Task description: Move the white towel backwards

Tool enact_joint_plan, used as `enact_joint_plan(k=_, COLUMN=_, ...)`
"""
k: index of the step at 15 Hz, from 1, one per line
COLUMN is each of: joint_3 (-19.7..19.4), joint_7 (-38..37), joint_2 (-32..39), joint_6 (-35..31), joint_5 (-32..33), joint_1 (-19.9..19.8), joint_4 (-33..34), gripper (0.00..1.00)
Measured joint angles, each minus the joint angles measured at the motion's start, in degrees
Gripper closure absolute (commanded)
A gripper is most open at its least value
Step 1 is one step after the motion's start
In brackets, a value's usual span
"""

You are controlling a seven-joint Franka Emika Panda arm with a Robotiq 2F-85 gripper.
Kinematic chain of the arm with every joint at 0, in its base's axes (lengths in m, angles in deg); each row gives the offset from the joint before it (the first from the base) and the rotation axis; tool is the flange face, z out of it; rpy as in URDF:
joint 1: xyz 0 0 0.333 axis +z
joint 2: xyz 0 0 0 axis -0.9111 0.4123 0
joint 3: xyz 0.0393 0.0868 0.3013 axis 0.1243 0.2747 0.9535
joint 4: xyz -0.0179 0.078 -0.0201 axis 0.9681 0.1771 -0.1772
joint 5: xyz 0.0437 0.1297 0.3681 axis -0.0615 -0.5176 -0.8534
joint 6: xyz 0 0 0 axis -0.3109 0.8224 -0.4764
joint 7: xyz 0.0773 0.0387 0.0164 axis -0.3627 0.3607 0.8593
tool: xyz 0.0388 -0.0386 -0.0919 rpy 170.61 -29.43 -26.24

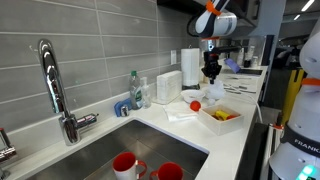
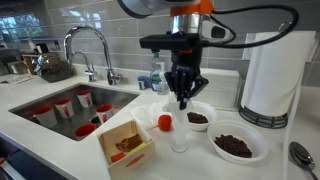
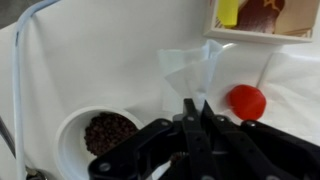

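The flat white cloth (image 1: 180,115) (image 3: 293,90) is beyond the red ball, not below my gripper. My gripper will carry the hanging white towel there next, past the red ball toward the right in the wrist view, then go down and let go.
The white towel (image 3: 188,70) is a thin, pale cloth hanging in the air above the white counter. It is drawn up into a peak at my fingertips, and in an exterior view it hangs as a narrow column (image 2: 178,135) under the jaws. My gripper (image 3: 192,100) is shut, pinching the towel's top. The gripper shows in both exterior views (image 2: 183,100) (image 1: 211,75), pointing straight down above the counter, right of the sink.
A red ball (image 3: 247,101) (image 2: 165,122) lies beside the towel. Two white bowls of brown bits (image 2: 198,117) (image 2: 235,145) stand close by. There is also an open box (image 2: 125,145), a tall paper roll (image 2: 280,75), and a sink (image 2: 35,98) holding red cups.
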Motion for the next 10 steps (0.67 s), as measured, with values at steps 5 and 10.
enact_joint_plan(k=5, joint_3=4.4, joint_7=-1.3, joint_2=-5.9, joint_6=-2.4, joint_5=-0.5, joint_1=4.4, joint_4=-4.3, gripper=1.0)
enact_joint_plan(k=10, joint_3=9.1, joint_7=-4.0, joint_2=-7.1, joint_6=-10.2, joint_5=-1.1, joint_1=9.1, joint_4=-8.3, gripper=1.0)
